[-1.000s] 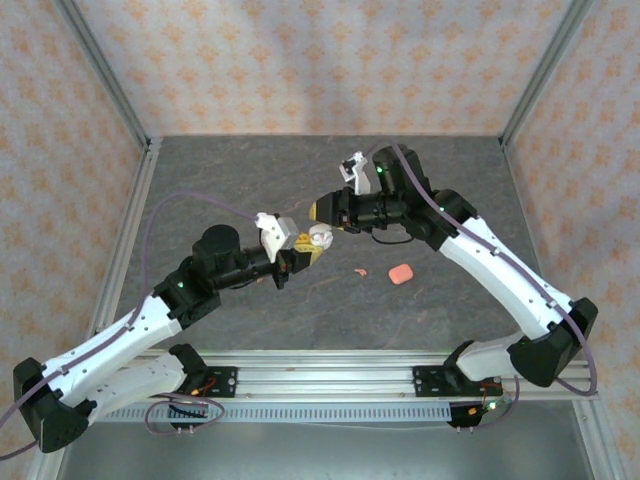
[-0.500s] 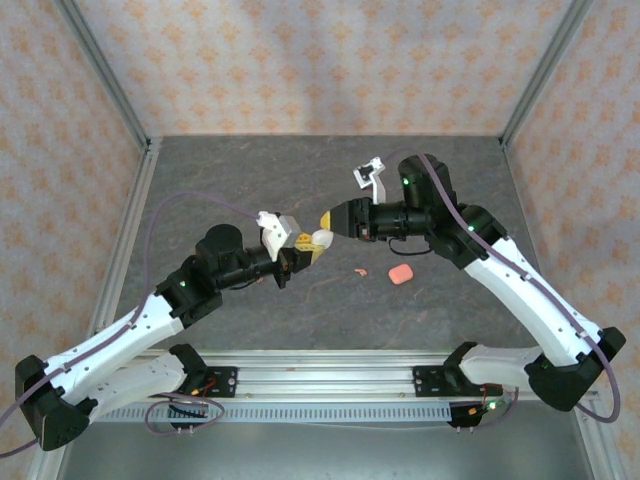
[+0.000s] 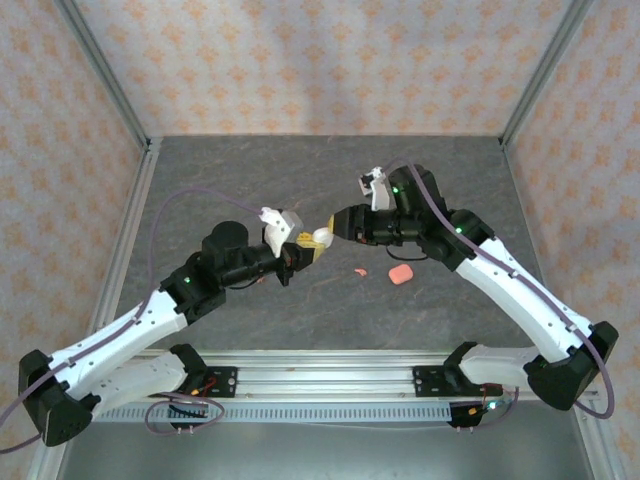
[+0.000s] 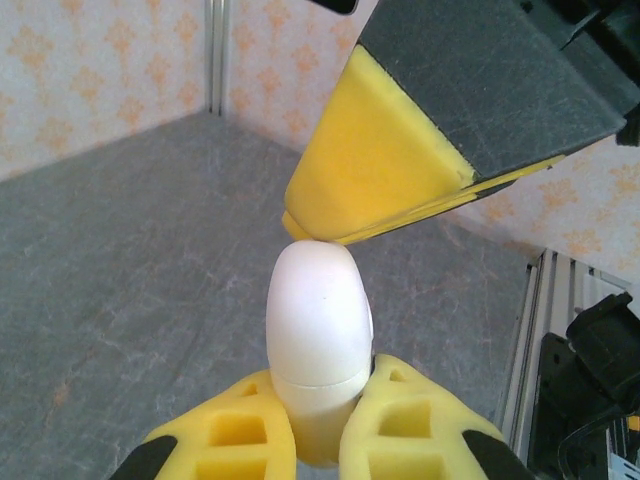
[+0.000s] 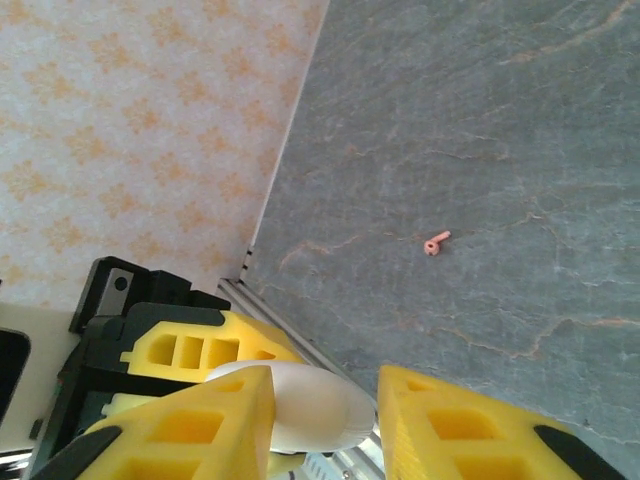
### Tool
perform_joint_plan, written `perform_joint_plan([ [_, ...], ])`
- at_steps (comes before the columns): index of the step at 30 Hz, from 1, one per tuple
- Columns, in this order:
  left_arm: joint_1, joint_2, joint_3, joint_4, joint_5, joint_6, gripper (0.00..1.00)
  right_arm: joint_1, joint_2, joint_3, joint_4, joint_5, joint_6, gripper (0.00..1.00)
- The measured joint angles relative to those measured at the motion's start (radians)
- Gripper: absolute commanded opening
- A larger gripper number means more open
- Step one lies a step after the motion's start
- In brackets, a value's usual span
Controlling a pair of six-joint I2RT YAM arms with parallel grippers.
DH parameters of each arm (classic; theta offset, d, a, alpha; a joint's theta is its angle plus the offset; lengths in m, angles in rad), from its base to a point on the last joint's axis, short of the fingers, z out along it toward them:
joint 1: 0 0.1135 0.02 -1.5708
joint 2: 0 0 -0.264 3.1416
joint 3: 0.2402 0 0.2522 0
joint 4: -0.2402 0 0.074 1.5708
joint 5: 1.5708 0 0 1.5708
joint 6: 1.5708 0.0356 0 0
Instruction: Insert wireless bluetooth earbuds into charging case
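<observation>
Next, my left gripper tilts downward, then lowers the white charging case [image 3: 322, 237] to let go of it on the tabletop.
My left gripper [image 3: 305, 250] is shut on the lower half of a white egg-shaped charging case [image 3: 322, 237], held up above the table. In the left wrist view the case [image 4: 315, 320] stands upright between the yellow fingers, its lid seam just above them and the lid down. My right gripper [image 3: 335, 222] meets it from the right, with one yellow fingertip [image 4: 370, 170] touching the case's top. In the right wrist view the case [image 5: 305, 405] lies between the parted fingers, close to the left one and apart from the right one. Two salmon-pink earbuds [image 3: 360, 271] [image 5: 435, 242] lie on the table.
A salmon-pink case [image 3: 400, 274] lies on the grey table just right of one pink earbud. Metal frame posts and patterned walls enclose the table [image 3: 250, 180] on three sides. A rail [image 3: 330, 375] runs along the near edge between the arm bases.
The right gripper drew back slightly to the right, turned its wrist, and came in again to the top of the white case. The left gripper, still holding the case, rose a little.
</observation>
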Motion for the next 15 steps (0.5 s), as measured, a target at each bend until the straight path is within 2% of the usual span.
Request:
perform_joint_plan([
  [6, 0.000, 0.039, 0.017, -0.021, -0.025, -0.014, 0.03, -0.003, 0.000, -0.023, -0.002, 0.045, -0.005, 0.37],
  [10, 0.003, 0.053, 0.038, -0.044, -0.088, -0.029, 0.03, -0.016, -0.001, -0.018, -0.047, 0.099, -0.017, 0.41],
  [15, 0.045, 0.104, 0.098, -0.068, -0.156, -0.076, 0.03, -0.134, -0.002, -0.019, -0.159, 0.168, -0.003, 0.47],
])
